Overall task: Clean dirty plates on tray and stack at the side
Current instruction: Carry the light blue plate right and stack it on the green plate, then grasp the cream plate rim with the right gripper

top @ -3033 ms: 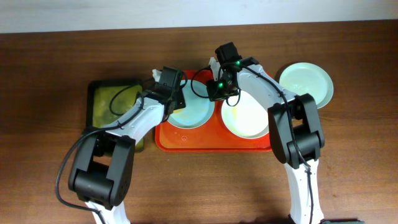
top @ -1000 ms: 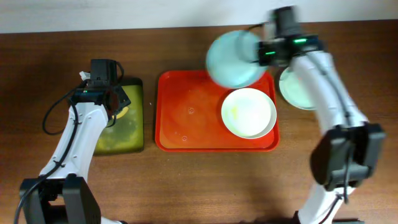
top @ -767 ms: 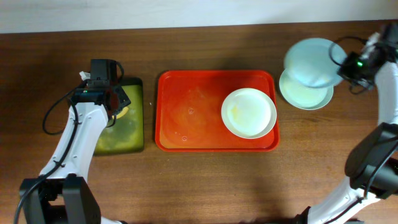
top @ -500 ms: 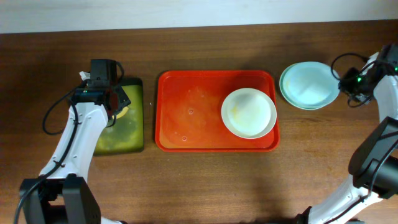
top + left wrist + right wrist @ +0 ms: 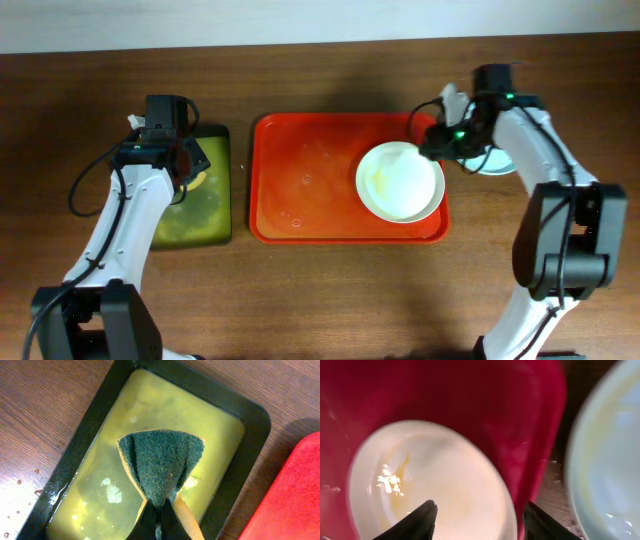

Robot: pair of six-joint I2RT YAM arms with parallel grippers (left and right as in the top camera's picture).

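Note:
I need to lower my right gripper onto the cream-white plate's rim (image 5: 441, 176) (image 5: 512, 518) nearest the mint-blue plates and close it, because that rim is below the gripper, between its open fingers.
A cream-white plate (image 5: 400, 185) with a yellowish smear lies at the right end of the red-orange tray (image 5: 300, 200). My right gripper (image 5: 436, 140) hovers open over that plate's right rim. In the right wrist view its fingers (image 5: 420, 520) straddle the plate (image 5: 430, 475) edge and the tray (image 5: 470, 395) rim. The mint-blue plates (image 5: 495, 165) sit stacked on the table right of the tray, mostly hidden by the right arm; one mint plate (image 5: 605, 460) shows in the wrist view. My left gripper (image 5: 160, 522) is shut on a folded green-and-yellow sponge (image 5: 160, 462).
The left gripper (image 5: 165, 150) hangs over a small black tray (image 5: 95, 410) of yellow-green liquid, left of the red tray. Water drops dot the wood (image 5: 20, 480) beside it. The left half of the red tray holds no plate.
The right gripper carried a mint plate off the tray to the right, set it on the other mint plate, opened, and swung back left over the cream plate. The left arm rose and moved from the red tray to over the black tray.

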